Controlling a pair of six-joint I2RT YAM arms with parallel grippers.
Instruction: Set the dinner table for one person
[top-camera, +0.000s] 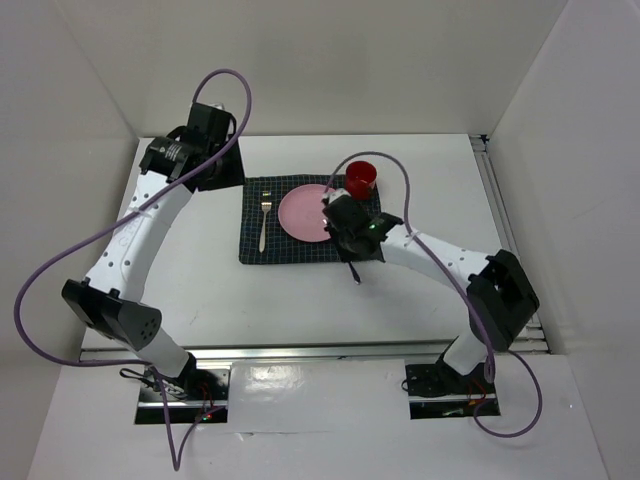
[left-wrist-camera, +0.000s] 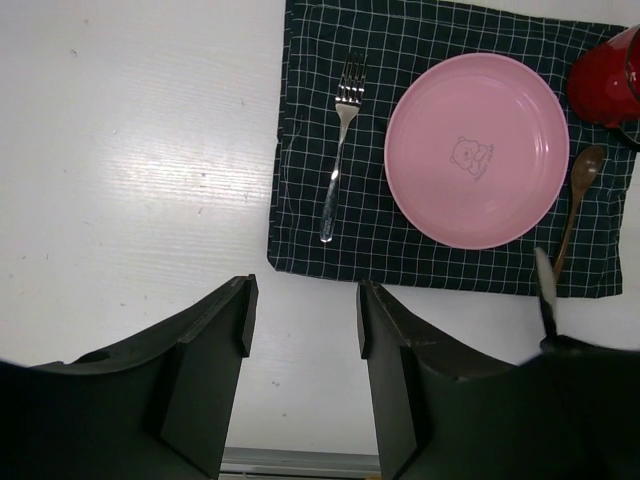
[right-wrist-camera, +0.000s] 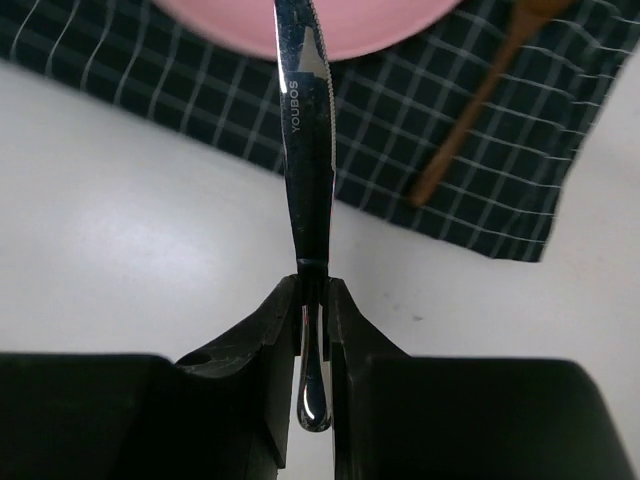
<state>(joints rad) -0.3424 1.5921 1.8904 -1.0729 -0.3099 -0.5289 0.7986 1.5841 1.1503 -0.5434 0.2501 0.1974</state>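
Observation:
I will next move my right gripper outward and lower the silver knife, turned in line with the spoon, onto the bare mat between plate and spoon (right-wrist-camera: 424, 87).
The white dinner table (top-camera: 200, 280) carries a dark checked mat (top-camera: 262, 255). On the mat lie a silver fork (top-camera: 263, 222) at the left and a pink plate (top-camera: 303, 213) in the middle. A red cup (top-camera: 361, 178) stands at its far right corner. A wooden spoon (left-wrist-camera: 576, 195) lies right of the plate (left-wrist-camera: 476, 150). My right gripper (right-wrist-camera: 314, 290) is shut on the handle of a silver knife (right-wrist-camera: 305, 140), held above the mat's near edge, with the blade pointing at the plate. My left gripper (left-wrist-camera: 302, 315) is open and empty, high above the bare table left of the mat.
White walls enclose the table on the left, back and right. A metal rail (top-camera: 300, 352) runs along the near edge. A purple cable (top-camera: 395, 170) arcs over the cup. The right arm (top-camera: 450, 265) reaches in from the near right.

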